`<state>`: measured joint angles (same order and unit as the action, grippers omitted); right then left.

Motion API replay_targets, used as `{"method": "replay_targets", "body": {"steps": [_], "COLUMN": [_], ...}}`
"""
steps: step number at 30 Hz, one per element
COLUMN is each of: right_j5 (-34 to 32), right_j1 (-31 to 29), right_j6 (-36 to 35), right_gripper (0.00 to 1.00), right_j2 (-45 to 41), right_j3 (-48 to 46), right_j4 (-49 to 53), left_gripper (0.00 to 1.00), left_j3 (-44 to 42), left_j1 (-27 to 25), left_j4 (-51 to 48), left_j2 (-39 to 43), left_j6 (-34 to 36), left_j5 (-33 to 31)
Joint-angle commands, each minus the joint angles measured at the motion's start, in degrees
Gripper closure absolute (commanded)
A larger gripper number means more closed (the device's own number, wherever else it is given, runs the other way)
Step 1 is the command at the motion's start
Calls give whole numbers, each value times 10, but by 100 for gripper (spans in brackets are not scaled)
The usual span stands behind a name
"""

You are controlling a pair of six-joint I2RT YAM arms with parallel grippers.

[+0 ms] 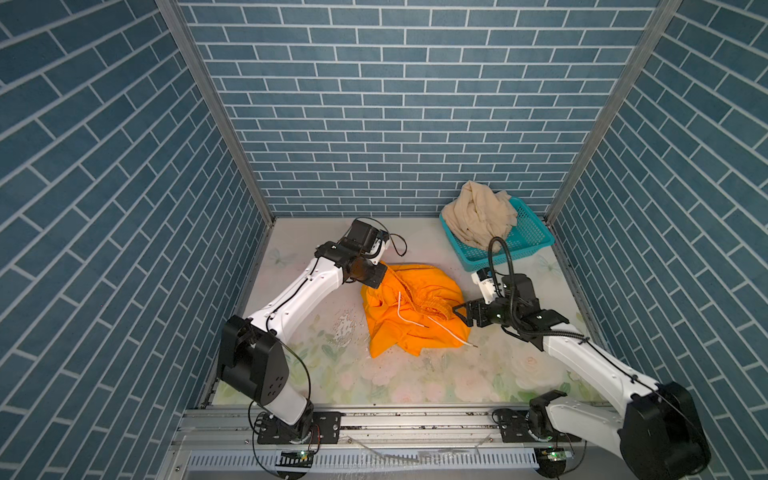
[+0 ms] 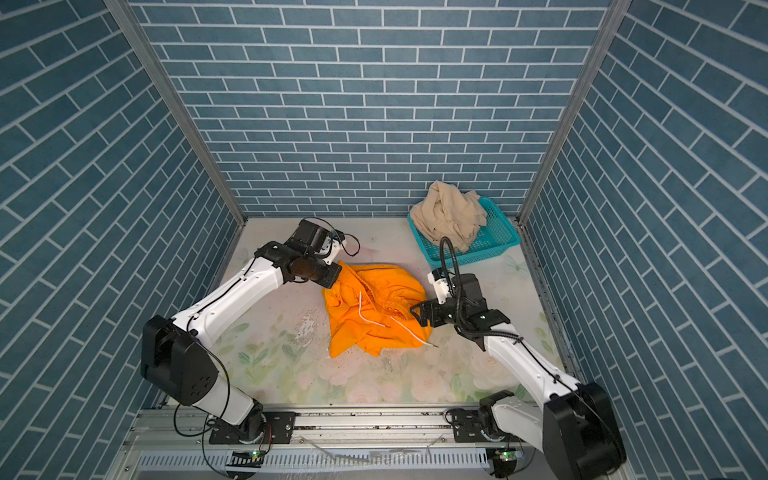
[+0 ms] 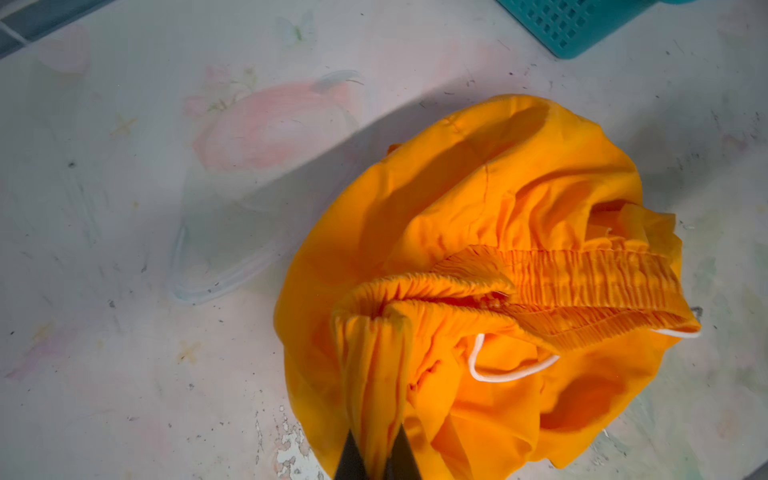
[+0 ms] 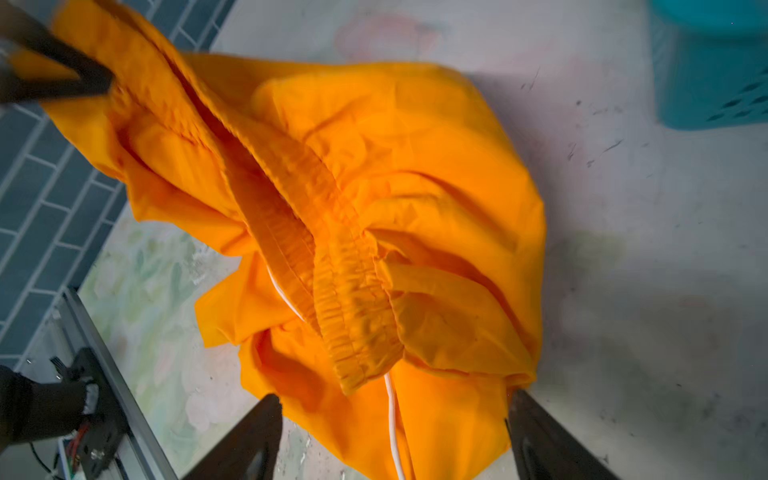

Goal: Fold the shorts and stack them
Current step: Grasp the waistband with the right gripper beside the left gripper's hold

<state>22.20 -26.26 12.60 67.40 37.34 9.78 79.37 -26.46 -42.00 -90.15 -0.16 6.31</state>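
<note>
My left gripper holds only one end of the waistband (image 4: 332, 266), so I will tip my right gripper downward over the cloth and close it on the free gathered end (image 4: 364, 360).
The orange shorts (image 1: 411, 307) (image 2: 374, 309) lie crumpled in the middle of the table, gathered waistband (image 4: 332, 266) up and white drawstring (image 1: 453, 332) trailing toward the front. My left gripper (image 3: 376, 440) is shut on a bunched fold at their far left corner and lifts it slightly; the wrist hides it in both top views. At the shorts' right edge my right gripper (image 1: 461, 318) (image 4: 392, 403) stands open, its fingers (image 4: 266, 419) astride the cloth edge and drawstring. The beige shorts (image 1: 478, 216) (image 2: 449, 216) sit heaped in the basket.
A teal perforated basket (image 1: 528, 239) (image 2: 496, 237) stands at the back right corner, close behind the right arm. Blue brick walls enclose three sides. The floral table top (image 1: 415, 382) stretches bare toward the front rail (image 1: 395, 419).
</note>
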Motion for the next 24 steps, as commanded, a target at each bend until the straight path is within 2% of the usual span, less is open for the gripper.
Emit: {"method": "replay_targets", "body": {"steps": [1,4,8,12,16,20,21,22,24], "right_j5": [-103,-165,-257,-282,-340,-335,-328,-325,-319], "right_j1": [-52,-100,-156,-186,-199,-199,-199,-199,-198], "right_j6": [-90,-122,-150,-168,-191,-191,-189,-187,-182], "right_gripper": [14,14,15,15,23,33,39,50,87], "right_j2": [35,71,100,116,140,148,156,163,175], "right_j3": [45,67,71,74,61,50,52,55,62], "right_j4": [50,84,79,42,-10,-77,-87,-93,-100], "left_gripper": [100,100,100,100,100,100,100,99,93], "left_j3": [-19,-19,-14,-15,-20,-35,-38,-40,-44], "left_j1": [4,10,15,20,23,24,24,23,24], "left_j4": [36,33,35,48,52,60,59,57,54], "left_j2": [2,-21,-40,-41,-38,-30,-28,-25,-18], "left_j6": [-21,-25,-30,-34,-35,-33,-33,-33,-31], "left_j5": [-43,-61,-60,-42,-32,-15,-16,-19,-18]}}
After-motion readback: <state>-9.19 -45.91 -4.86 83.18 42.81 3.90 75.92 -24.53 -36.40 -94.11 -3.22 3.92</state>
